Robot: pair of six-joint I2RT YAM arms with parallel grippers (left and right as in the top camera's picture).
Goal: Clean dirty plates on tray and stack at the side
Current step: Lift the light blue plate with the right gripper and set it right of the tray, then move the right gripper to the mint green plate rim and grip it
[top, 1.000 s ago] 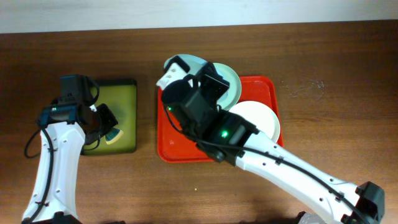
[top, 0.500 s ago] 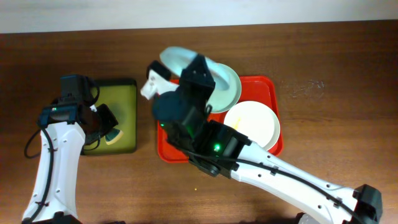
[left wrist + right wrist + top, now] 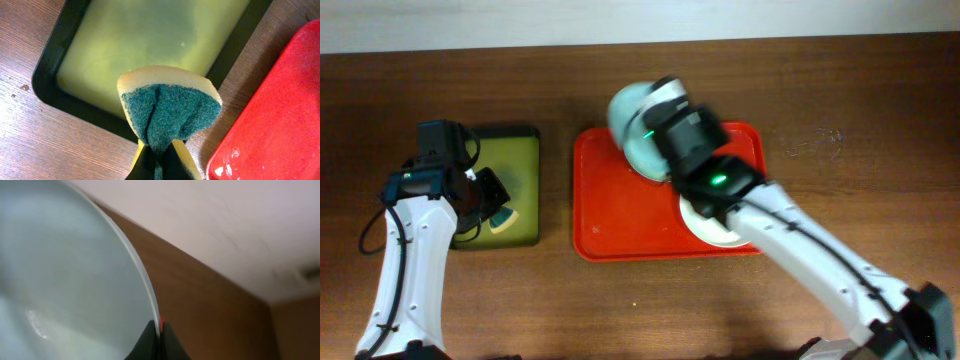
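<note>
My right gripper carries the plate to the right in the overhead view next, past the red tray, then down onto the table.
My right gripper (image 3: 159,330) is shut on the rim of a pale blue-white plate (image 3: 65,280). In the overhead view it holds that plate (image 3: 630,125) tilted above the back edge of the red tray (image 3: 620,215). A white plate (image 3: 700,225) lies on the tray's right side, partly under my right arm. The mint green plate is hidden. My left gripper (image 3: 159,160) is shut on a yellow and green sponge (image 3: 170,107). It hovers over the right edge of the olive-green tray (image 3: 150,40).
The olive-green, black-rimmed tray (image 3: 515,160) sits left of the red tray with a narrow strip of wooden table (image 3: 850,110) between them. A pale wall runs along the table's far edge.
My right arm has swung right and back, carrying the pale plate from the tray's back left corner to above its back edge. The mint green plate is now covered. My left arm is still.
</note>
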